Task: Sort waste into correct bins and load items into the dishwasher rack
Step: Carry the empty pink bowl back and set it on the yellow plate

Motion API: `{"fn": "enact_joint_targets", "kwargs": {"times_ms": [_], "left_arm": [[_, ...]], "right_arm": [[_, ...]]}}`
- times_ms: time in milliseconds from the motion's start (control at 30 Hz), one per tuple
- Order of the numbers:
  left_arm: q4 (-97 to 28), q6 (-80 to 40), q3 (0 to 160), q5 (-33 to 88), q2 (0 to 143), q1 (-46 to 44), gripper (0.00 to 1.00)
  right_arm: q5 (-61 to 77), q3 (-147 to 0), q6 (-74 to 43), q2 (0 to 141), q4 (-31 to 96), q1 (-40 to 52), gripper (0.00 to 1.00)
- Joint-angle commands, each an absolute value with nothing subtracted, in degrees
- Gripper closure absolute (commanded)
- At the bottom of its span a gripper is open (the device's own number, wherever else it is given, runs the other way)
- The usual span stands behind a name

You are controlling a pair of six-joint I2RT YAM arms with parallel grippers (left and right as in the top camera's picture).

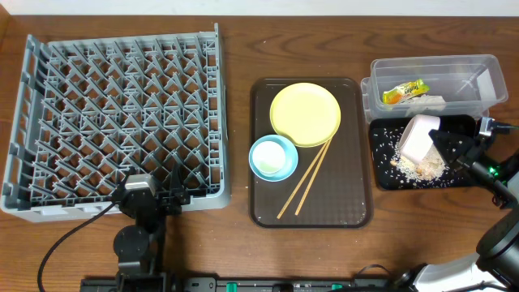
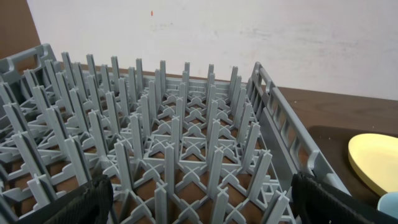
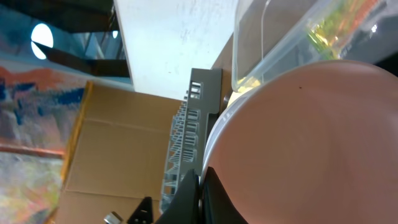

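The rice scraps [image 1: 422, 169] are already in the black tray, so my right gripper needs to lift the pink bowl [image 1: 417, 136] across and then lower it onto the yellow plate.
My right gripper [image 1: 444, 142] is shut on the rim of the pink bowl [image 1: 417, 136] and holds it tilted over the black tray [image 1: 381, 174], where rice scraps [image 1: 422, 169] lie. In the right wrist view the bowl [image 3: 311, 143] fills the lower right of the frame, its rim pinched between the fingers [image 3: 202, 186]. The clear tub [image 1: 486, 69] holds the green-and-orange wrapper [image 1: 404, 92] and a white wrapper [image 1: 430, 101]. My left gripper [image 1: 166, 191] is open and empty at the front edge of the grey dishwasher rack [image 1: 122, 40]. A small whitish cup is in view inside the light blue bowl.
The brown serving tray [image 1: 349, 186] in the middle carries the yellow plate [image 1: 305, 113], the light blue bowl [image 1: 272, 156] and the chopsticks [image 1: 306, 182]. The left wrist view looks across the rack's pegs [image 2: 174, 124], with the plate's edge [image 2: 376, 162] at right.
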State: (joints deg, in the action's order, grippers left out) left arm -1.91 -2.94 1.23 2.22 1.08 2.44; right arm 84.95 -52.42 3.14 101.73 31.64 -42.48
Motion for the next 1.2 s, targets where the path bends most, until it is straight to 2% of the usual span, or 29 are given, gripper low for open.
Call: {"fn": "enact_joint_targets", "kwargs": {"times_ms": [0,267,500,633,733,933,1167], "left_arm": [[-3.81,-2.61,0.27,1.45,1.08,2.17,0.07],[-3.81,-2.61,0.27,1.45,1.08,2.17,0.07],[-3.81,-2.61,0.27,1.45,1.08,2.17,0.07],[-3.81,-2.61,0.27,1.45,1.08,2.17,0.07],[-3.81,-2.61,0.27,1.45,1.08,2.17,0.07],[-3.81,-2.61,0.27,1.45,1.08,2.17,0.07],[-3.84,-2.61,0.27,1.45,1.08,2.17,0.07]], "right_arm": [[89.41,-53.01,5.28,101.14,32.03,-42.98,0.99],[88.90,-53.08,3.66,100.62,32.60,-41.78,0.99],[87.24,-56.21,0.86,94.50,32.51,-32.80,0.99],[73.65,-61.21,-3.81,87.33,32.51,-23.99,0.99],[57.95,-64.84,-5.54,83.20,32.56,-15.79,0.99],[27.68,-67.40,-4.89,83.20,30.81,2.37,0.99],[15.07,-67.40,0.97,91.72,23.83,16.23,0.99]]}}
